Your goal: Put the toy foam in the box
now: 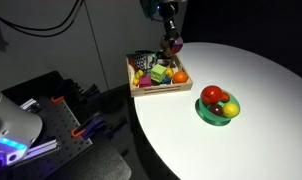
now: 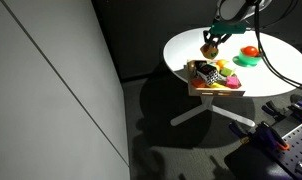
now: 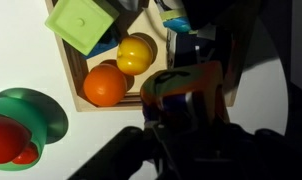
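Note:
The gripper moves down and to the left in the wrist view toward the yellow fruit (image 1: 169, 72) next, to release the toy foam.
My gripper (image 1: 171, 40) is shut on the toy foam (image 1: 174, 46), a small block with orange, green and purple patches, and holds it in the air above the far edge of the box (image 1: 161, 92). In an exterior view (image 2: 211, 44) it hangs above the light-wood tray (image 2: 216, 91). In the wrist view the foam (image 3: 181, 85) sits between my dark fingers (image 3: 186, 100), over the tray's right part (image 3: 71, 70). The tray holds a green square piece (image 3: 81, 22), a yellow fruit (image 3: 136, 52) and an orange fruit (image 3: 106, 86).
A round green bowl (image 1: 218, 112) with red and yellow toy fruits stands on the white round table (image 1: 251, 70) beside the tray; it also shows in the wrist view (image 3: 36, 115). The tray lies at the table's edge. Dark floor and equipment lie beyond.

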`<state>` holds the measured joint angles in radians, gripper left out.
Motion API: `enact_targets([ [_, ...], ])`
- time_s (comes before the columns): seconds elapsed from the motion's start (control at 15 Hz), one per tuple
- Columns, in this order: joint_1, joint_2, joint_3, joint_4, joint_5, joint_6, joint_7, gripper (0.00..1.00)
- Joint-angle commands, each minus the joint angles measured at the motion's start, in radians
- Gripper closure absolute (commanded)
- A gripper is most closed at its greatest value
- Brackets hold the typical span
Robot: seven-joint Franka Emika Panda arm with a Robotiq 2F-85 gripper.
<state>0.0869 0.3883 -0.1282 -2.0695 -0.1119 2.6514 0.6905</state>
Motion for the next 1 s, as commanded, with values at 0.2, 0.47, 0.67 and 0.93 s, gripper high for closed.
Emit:
enact_targets([
  [0.2,0.014,0.019,-0.024,-0.01,0.024,0.005,0.007,0.85],
  [0.47,0.016,0.013,-0.033,-0.021,0.022,-0.019,0.008,0.76],
  [0.67,0.004,0.003,-0.023,-0.03,0.039,-0.037,-0.011,0.34],
  [0.93,-0.014,-0.044,0.003,-0.057,0.087,-0.04,-0.052,0.03],
])
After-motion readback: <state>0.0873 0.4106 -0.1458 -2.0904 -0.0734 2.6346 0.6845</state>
